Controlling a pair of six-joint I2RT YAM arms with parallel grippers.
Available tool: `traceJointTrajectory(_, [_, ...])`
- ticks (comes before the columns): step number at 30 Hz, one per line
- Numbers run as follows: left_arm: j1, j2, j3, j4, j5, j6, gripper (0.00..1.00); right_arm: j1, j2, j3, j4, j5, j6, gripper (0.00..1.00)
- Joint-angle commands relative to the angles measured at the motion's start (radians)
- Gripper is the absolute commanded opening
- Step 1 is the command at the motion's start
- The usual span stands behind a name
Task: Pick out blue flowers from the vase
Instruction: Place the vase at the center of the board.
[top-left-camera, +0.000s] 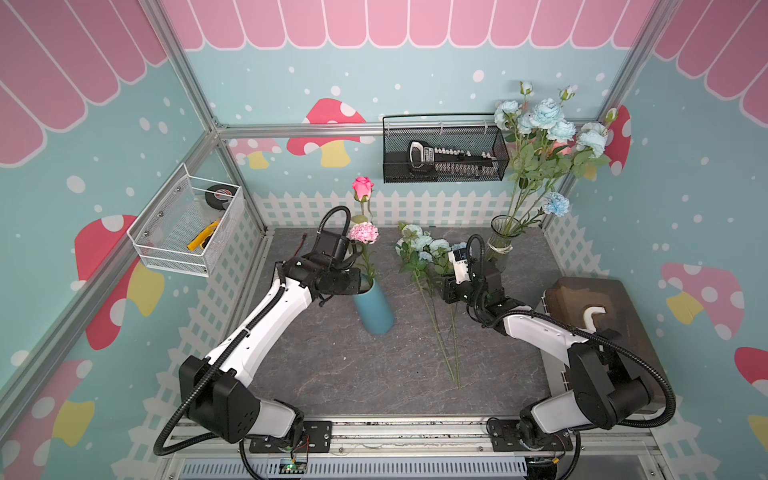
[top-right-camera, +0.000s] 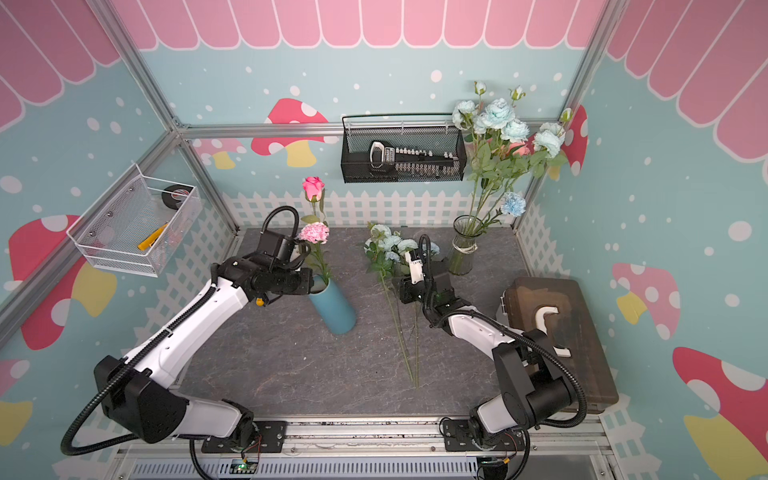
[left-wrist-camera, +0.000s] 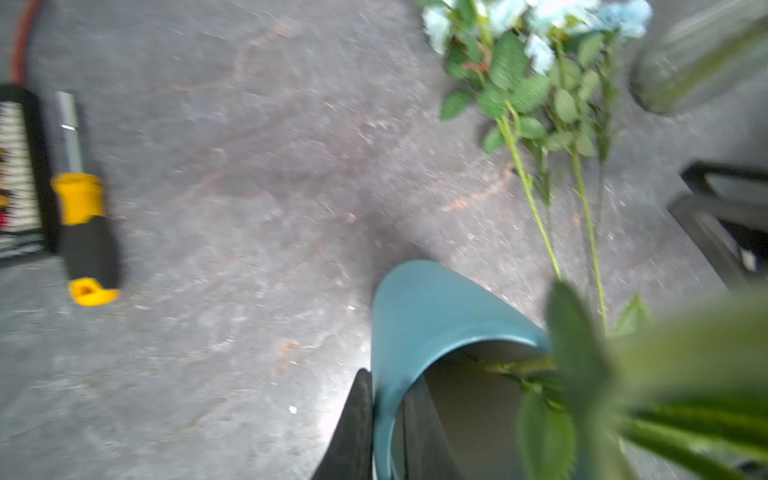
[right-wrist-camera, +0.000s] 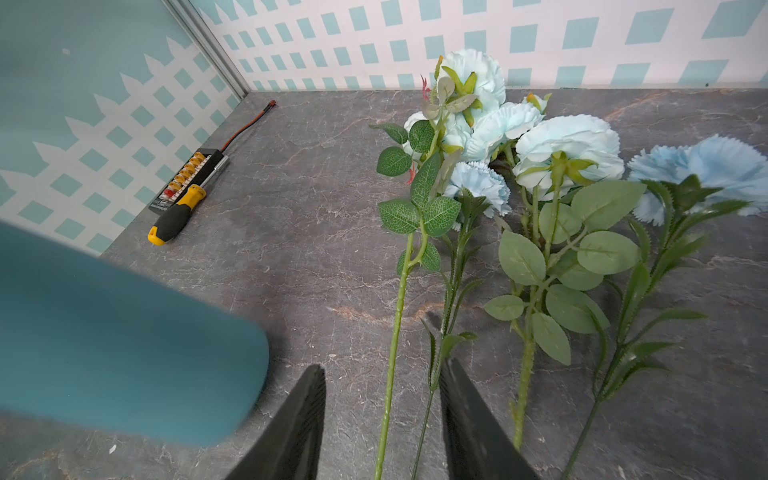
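Note:
Outward I need to carry the leaning vase with my left gripper to the bare tabletop (left-wrist-camera: 196, 156) beside the screwdriver and release its rim, since only pink flowers remain inside.
A teal vase (top-left-camera: 374, 305) (top-right-camera: 332, 307) is held up off the table left of centre, leaning, its base blurred. It holds a pink rose (top-left-camera: 363, 187) and a pink carnation (top-left-camera: 363, 232). My left gripper (top-left-camera: 357, 283) (left-wrist-camera: 386, 415) is shut on the vase rim (left-wrist-camera: 436, 316), one finger inside and one outside. Several blue flowers (top-left-camera: 422, 243) (top-right-camera: 386, 243) (right-wrist-camera: 565, 149) lie on the table with their stems toward the front. My right gripper (top-left-camera: 446, 296) (right-wrist-camera: 384, 395) hovers open over them, two thin stems running between its fingers. More blue flowers (top-left-camera: 544, 120) stand in a glass vase (top-left-camera: 503, 241) at the back right.
A yellow-and-black screwdriver (right-wrist-camera: 176, 216) and a bit set (right-wrist-camera: 187, 174) lie by the left wall. A black mesh basket (top-left-camera: 444, 153) hangs on the back wall and a white wire basket (top-left-camera: 187, 224) on the left. A brown box (top-left-camera: 598, 316) sits at the right.

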Motion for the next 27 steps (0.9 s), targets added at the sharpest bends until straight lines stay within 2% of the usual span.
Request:
traceJointTrajectory(1, [0.088,0.023,0.152,0.020,-0.039,0.060,0.00,-0.006,-0.033,-0.022,0.017,0.006,-0.011,0.45])
traceJointTrajectory(9, [0.218,0.265,0.400,0.011,-0.025,0.085,0.00,-0.015,-0.048,-0.041,0.032,0.004,-0.006,0.45])
traceJointTrajectory(19, [0.265,0.595,0.828,-0.152,-0.099,0.119,0.00,-0.025,-0.043,-0.045,0.042,-0.005,0.000,0.45])
traceJointTrajectory(22, [0.273,0.645,0.955,-0.232,-0.140,0.141,0.00,-0.028,-0.034,-0.043,0.046,-0.014,0.005,0.45])
traceJointTrajectory(27, [0.306,0.655,1.027,-0.281,-0.156,0.157,0.00,-0.028,-0.021,-0.037,0.048,-0.027,0.010,0.45])
